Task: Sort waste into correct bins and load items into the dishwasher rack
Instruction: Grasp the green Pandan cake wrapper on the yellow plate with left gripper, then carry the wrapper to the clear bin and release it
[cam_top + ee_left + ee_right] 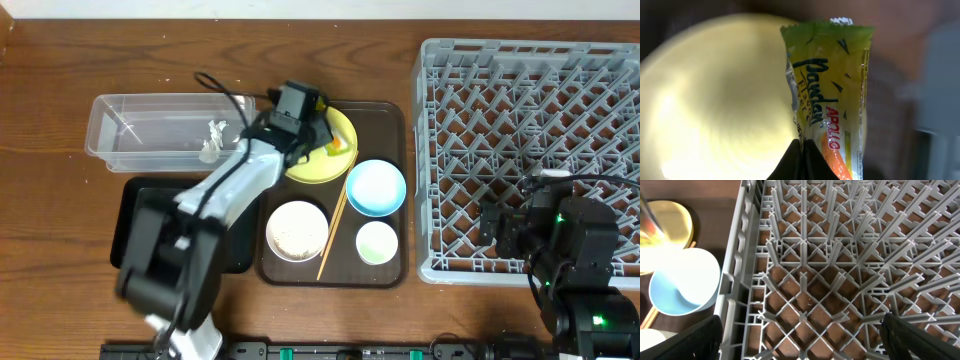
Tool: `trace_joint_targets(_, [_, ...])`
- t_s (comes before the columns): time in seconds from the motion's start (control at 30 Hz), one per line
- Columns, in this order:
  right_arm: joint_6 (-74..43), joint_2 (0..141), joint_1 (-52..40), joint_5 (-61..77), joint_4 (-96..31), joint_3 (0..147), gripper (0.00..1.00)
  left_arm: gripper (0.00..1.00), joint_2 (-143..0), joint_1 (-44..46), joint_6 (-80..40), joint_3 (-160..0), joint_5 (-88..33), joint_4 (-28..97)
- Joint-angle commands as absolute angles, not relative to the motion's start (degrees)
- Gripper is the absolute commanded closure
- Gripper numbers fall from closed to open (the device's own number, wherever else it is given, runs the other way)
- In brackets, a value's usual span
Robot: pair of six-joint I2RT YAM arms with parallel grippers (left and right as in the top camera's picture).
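My left gripper swings to the left in the overhead view next and releases the wrapper (336, 148) over the clear tub, since a white scrap already lies there.
My left gripper (312, 128) is over the round yellow plate (322, 150), shut on the edge of the green-and-orange snack wrapper (336, 148). In the left wrist view the closed jaws (802, 152) pinch the wrapper (832, 90) in front of the plate (715, 100). My right gripper (495, 228) hangs open and empty over the near left part of the grey dishwasher rack (520, 100), its fingers wide apart (802, 340) above the pegs (830, 255). The clear tub (100, 125) holds a white scrap (212, 140). The black tray (135, 215) is mostly hidden by my left arm.
The brown serving tray (392, 118) carries the plate, a light blue bowl (376, 187), a white bowl (297, 230) with rice, a pale green cup (377, 242) and wooden chopsticks (332, 232). The blue bowl (685, 282) sits close to the rack's left wall.
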State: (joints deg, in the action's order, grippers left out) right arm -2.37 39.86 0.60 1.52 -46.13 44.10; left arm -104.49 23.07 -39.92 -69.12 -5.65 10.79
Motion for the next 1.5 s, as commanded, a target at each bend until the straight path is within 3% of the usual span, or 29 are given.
trace_joint_targets(0.0, [-2.92, 39.77, 0.36, 1.76, -46.28, 45.25, 0.01, 0.94, -98.06, 21.23, -36.36, -69.45, -4.25, 11.97])
trace_joint_targets(0.53, [-2.92, 39.77, 0.36, 1.76, -46.37, 45.25, 0.01, 0.94, -88.4, 1.15, -37.1, -69.45, -2.0, 23.62])
trace_joint_targets(1.03, [-2.92, 39.77, 0.36, 1.76, -46.61, 45.25, 0.01, 0.93, -93.25, -0.91, -37.32, -68.79, 1.93, 25.23])
trace_joint_targets(1.23, [-2.94, 39.77, 0.36, 1.76, -46.61, 45.25, 0.01, 0.53, -94.0, -1.34, -35.42, -68.9, 2.63, 23.79])
trace_joint_targets(1.47, [-2.94, 39.77, 0.36, 1.76, -46.59, 45.25, 0.01, 0.53, -86.59, 0.23, -26.89, -69.56, 0.14, 24.95])
